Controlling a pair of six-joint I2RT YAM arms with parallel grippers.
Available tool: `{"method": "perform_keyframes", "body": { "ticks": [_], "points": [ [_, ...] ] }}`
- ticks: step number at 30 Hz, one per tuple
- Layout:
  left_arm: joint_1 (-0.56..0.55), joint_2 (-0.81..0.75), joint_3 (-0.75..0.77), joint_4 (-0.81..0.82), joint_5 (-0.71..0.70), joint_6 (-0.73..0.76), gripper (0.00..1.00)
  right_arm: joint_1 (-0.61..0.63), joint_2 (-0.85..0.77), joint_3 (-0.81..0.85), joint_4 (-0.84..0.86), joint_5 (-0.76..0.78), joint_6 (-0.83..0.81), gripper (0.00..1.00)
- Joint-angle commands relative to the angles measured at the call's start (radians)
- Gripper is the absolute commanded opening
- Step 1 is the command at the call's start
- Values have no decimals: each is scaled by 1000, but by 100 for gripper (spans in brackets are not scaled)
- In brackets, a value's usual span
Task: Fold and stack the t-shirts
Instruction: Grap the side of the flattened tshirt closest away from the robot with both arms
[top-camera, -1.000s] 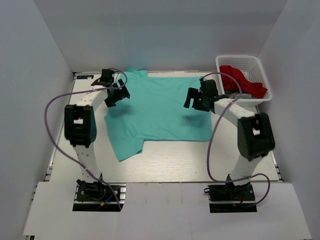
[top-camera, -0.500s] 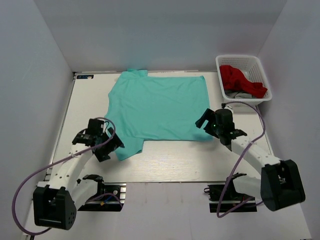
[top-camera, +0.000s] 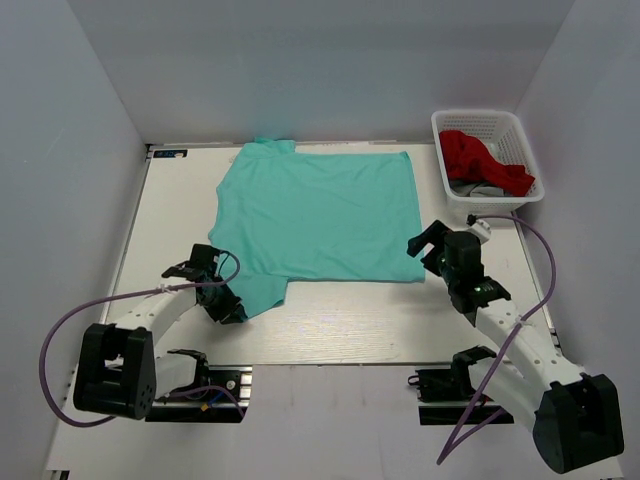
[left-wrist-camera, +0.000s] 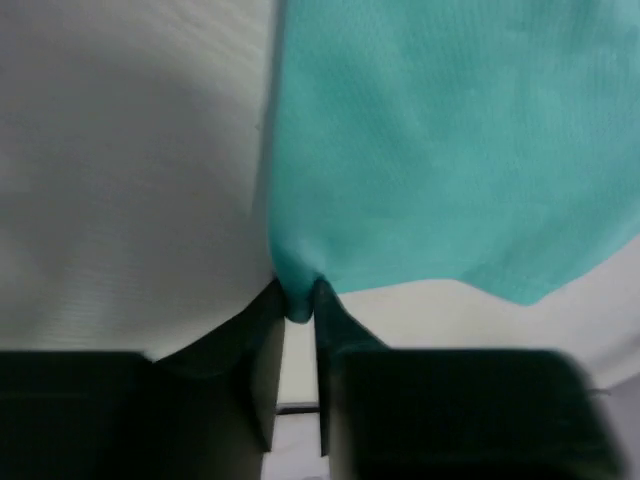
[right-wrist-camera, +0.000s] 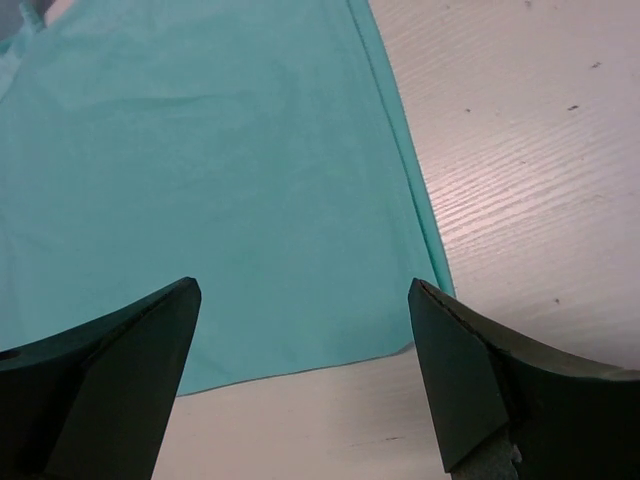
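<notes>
I will lower my right gripper's open fingers around the t-shirt's corner where hem and side edge meet (top-camera: 420, 279) (right-wrist-camera: 403, 346) and close them, because its cloth is below, between the spread fingers.
The teal-green t-shirt (top-camera: 320, 215) lies spread flat on the table, one sleeve pointing toward the near left. My left gripper (top-camera: 228, 308) sits low at that sleeve's near corner. In the left wrist view its jaws (left-wrist-camera: 298, 305) are pinched on a small fold of the teal cloth (left-wrist-camera: 450, 150). My right gripper (top-camera: 425, 250) hovers open over the shirt's near right corner. The right wrist view shows the hem and side edge of the teal cloth (right-wrist-camera: 200, 180) between its wide-spread fingers (right-wrist-camera: 303, 288). The red t-shirt (top-camera: 485, 160) lies crumpled in the basket.
A white lattice basket (top-camera: 478, 116) stands at the back right corner, with some grey cloth under the red one. Bare light wood table (top-camera: 330, 325) runs along the near edge. Grey walls close in the left, back and right sides.
Both arms swept from the far side of the shirt to its near edge. The left gripper dropped to the sleeve corner and closed on the cloth. The right gripper stayed open.
</notes>
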Motion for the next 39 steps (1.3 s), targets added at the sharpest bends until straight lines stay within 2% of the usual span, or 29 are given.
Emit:
{"method": "perform_keyframes", "body": {
  "ticks": [1, 4, 11, 20, 23, 24, 26, 27, 29, 30, 31, 39],
  "points": [
    [-5, 40, -16, 95, 6, 1, 26, -3, -5, 9, -56, 73, -14, 90],
    [-5, 50, -16, 84, -3, 1, 0, -5, 13, 20, -109, 96, -11, 90],
    [-5, -55, -7, 73, -14, 10, 0, -11, 79, 38, -229, 101, 14, 90],
    [-5, -65, 13, 90, -5, 30, 0, -15, 284, 69, -179, -44, 15, 76],
    [-5, -65, 23, 108, 6, 39, 0, -17, 356, 85, -182, -39, 49, 60],
    [-5, -65, 24, 108, 6, 40, 0, -14, 364, 87, -180, -31, 60, 51],
    [-5, -74, 33, 121, 17, 53, 0, -14, 386, 89, -166, -10, 66, 44],
    [-5, -75, 42, 121, 17, 67, 0, -12, 387, 89, -162, -7, 67, 33],
    [-5, -85, 56, 121, 17, 76, 0, -9, 403, 105, -159, -1, 69, 23],
    [-5, -85, 71, 110, 17, 87, 0, -9, 409, 115, -163, -4, 60, 7],
    [-5, -94, 85, 110, 17, 96, 0, -14, 410, 121, -166, -4, 58, 1],
    [-5, -81, 191, 170, 49, 125, 0, -6, 390, 202, -183, -25, -6, 0]
  ]
}}
